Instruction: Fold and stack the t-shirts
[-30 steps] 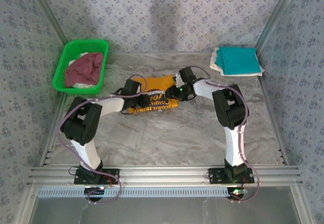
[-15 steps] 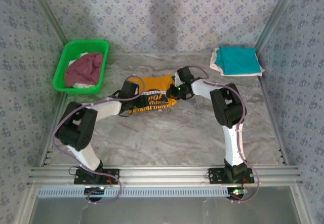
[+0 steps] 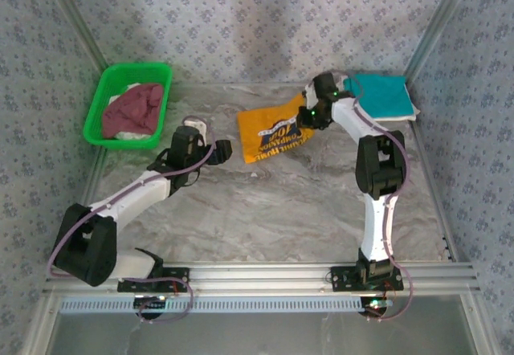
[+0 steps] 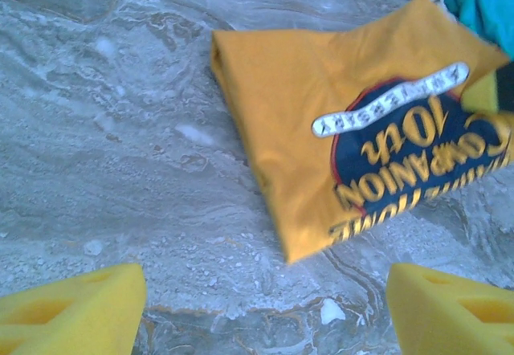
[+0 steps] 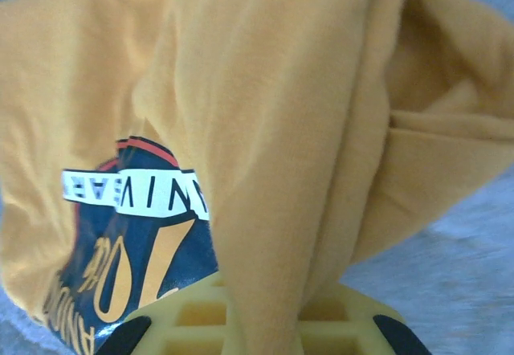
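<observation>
My right gripper will next lift over the teal one outward of the orange-yellow t-shirt [image 3: 271, 132], away from the basket, then lower and release, as the orange-yellow one is folded.
The folded orange-yellow t-shirt [image 3: 271, 132] with dark lettering lies on the marble table, its right end lifted. My right gripper [image 3: 309, 116] is shut on that end, and a bunched fold of the orange cloth [image 5: 273, 210] runs down into its yellow jaws. My left gripper [image 3: 218, 149] stands open to the left of the shirt, apart from it, with bare table between its yellow fingers [image 4: 72, 307]. The shirt's print [image 4: 401, 162] lies ahead of it. A teal t-shirt [image 3: 379, 95] lies folded on a white one [image 3: 344, 98] at the back right. A maroon t-shirt [image 3: 132, 108] sits in the basket.
The green plastic basket [image 3: 98, 112] stands at the back left, with white cloth [image 3: 128, 135] under the maroon one. Patterned walls close in the back and both sides. A metal rail [image 3: 257, 275] runs along the near edge.
My right gripper has pulled the orange-yellow t-shirt back and to the right, toward the teal stack. My left gripper let go of the shirt, opened and drew back to the left.
</observation>
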Robot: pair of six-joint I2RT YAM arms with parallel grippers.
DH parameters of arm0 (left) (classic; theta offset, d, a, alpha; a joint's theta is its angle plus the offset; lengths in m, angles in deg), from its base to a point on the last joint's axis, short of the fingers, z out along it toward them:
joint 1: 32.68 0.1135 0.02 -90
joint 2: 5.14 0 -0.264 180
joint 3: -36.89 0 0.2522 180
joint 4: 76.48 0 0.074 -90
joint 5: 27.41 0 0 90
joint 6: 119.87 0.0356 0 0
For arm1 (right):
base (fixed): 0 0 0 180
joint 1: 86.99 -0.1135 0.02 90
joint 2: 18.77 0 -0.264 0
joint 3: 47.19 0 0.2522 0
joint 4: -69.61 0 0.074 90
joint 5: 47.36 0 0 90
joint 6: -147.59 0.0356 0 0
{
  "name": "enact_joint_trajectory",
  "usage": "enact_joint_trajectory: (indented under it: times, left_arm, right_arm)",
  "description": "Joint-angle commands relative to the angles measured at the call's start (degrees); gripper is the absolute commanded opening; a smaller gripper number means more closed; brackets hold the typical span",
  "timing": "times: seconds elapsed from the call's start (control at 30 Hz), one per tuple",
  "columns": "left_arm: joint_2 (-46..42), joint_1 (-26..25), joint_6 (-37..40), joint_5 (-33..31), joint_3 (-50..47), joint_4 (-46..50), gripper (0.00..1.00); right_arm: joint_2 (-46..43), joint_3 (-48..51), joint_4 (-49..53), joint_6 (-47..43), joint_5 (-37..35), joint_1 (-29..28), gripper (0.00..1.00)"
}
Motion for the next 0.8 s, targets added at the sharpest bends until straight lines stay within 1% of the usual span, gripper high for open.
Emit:
enact_joint_trajectory:
  times: [0.0, 0.1, 0.17, 0.3, 0.43, 0.6, 0.7, 0.77]
  left_arm:
    - [-1.08, -0.19, 2.87, 3.46, -0.43, -2.34, 0.8]
    - [-1.3, -0.3, 3.44, 3.66, -0.68, -2.45, 0.8]
    - [-1.6, -0.3, 3.63, 3.01, -1.01, -1.96, 0.8]
    - [-2.91, -0.28, 4.03, 2.29, -2.02, -1.31, 0.81]
    - [-3.72, -0.21, 4.67, 1.08, -2.37, -0.32, 0.82]
    - [-3.86, -0.22, 5.72, 0.34, -1.94, 0.72, 0.82]
    - [-3.59, -0.22, 6.1, 0.14, -1.53, 1.33, 0.82]
    - [-3.38, -0.13, 6.43, -0.05, -1.23, 1.83, 0.82]
  right_arm:
    - [-1.72, -7.7, 7.35, -8.31, -7.89, 2.63, 0.0]
    - [-0.69, -12.71, 7.44, -11.09, -7.83, 5.54, 0.0]
    - [1.09, -17.34, 9.33, -12.93, -6.8, 7.34, 0.0]
    - [6.66, -28.77, 14.4, -17.79, -7.21, 10.62, 0.0]
    - [11.49, -38.85, 17.19, -22.44, -10.74, 12.76, 0.0]
    - [12.1, -40.16, 11.6, -27.31, -7.71, 16.54, 0.0]
    - [12.46, -40.46, 7.8, -29.48, -9.21, 18.53, 0.0]
    - [13.02, -42.23, 6.84, -30.45, -8.03, 19.87, 0.0]
